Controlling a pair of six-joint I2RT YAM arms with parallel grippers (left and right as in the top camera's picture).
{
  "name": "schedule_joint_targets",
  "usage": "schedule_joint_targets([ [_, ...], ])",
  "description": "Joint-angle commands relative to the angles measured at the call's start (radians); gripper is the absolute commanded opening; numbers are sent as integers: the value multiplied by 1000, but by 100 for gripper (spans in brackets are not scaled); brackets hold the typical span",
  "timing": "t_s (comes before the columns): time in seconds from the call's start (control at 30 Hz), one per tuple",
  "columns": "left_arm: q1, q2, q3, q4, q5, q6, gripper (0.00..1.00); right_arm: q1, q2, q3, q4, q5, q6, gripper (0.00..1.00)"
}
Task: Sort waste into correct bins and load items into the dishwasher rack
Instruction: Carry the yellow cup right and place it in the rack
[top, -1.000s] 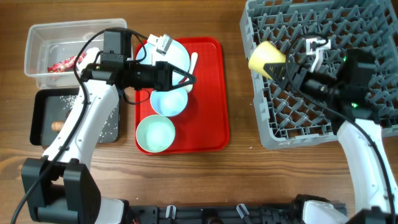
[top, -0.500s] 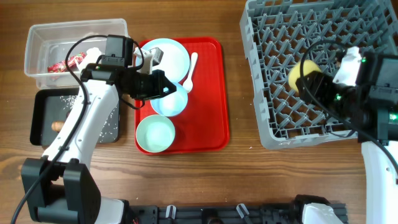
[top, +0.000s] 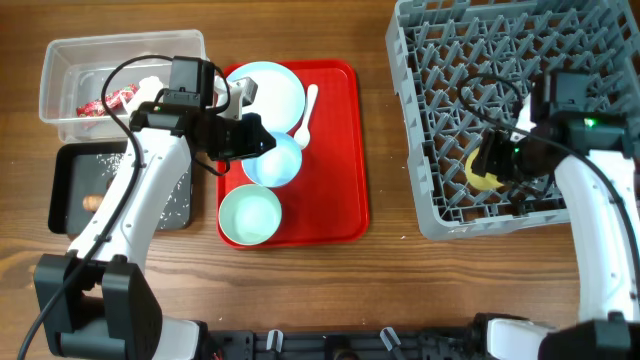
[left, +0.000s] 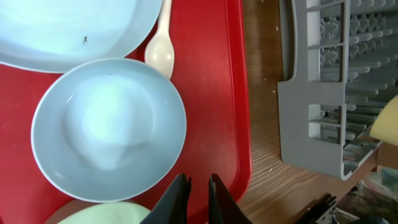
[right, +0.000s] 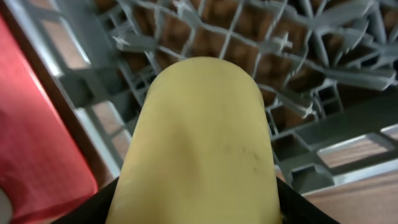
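I need to move the yellow cup in my right gripper down and back next, onto the slots by the rack's near side (top: 479, 204), and let go of it there, because those slots are empty.
My right gripper (top: 497, 158) is shut on the small yellow cup (top: 482, 171), holding it low among the pegs near the front of the grey dishwasher rack (top: 450, 60). In the right wrist view the cup (right: 202, 143) fills the space between my fingers. My left gripper (top: 262, 140) is shut and holds nothing. It hovers at the rim of the light blue bowl (top: 275, 162) on the red tray (top: 340, 200). The left wrist view shows its tips (left: 198, 183) over the bare red tray, right of that bowl (left: 109, 127) and the mint bowl (left: 99, 214). The pale blue plate (top: 272, 88) and white spoon (top: 306, 115) lie beyond.
A clear tub (top: 60, 70) at far left holds a red-and-white wrapper (top: 105, 100). In front of it, a black tray (top: 70, 215) holds white grains and a brown lump (top: 92, 201). The mint bowl (top: 250, 215) sits at the red tray's front.
My right gripper carried the yellow cup from the rack's left edge across and down into its front part. My left gripper drew back left from the spoon to the light blue bowl.
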Motion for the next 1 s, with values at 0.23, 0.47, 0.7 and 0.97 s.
schedule_joint_targets([
  [0.23, -5, -9, 8, -7, -10, 1, 15, -35, 48, 10, -41, 24, -80, 47],
  [0.47, -5, -9, 8, -7, -10, 1, 16, -68, 48, -1, -43, 16, -98, 47],
  [0.7, -5, -9, 8, -7, -10, 1, 18, -68, 69, -1, -63, 16, -98, 47],
  [0.97, -5, -9, 8, -7, -10, 1, 20, -68, 112, -1, -72, 6, -97, 51],
])
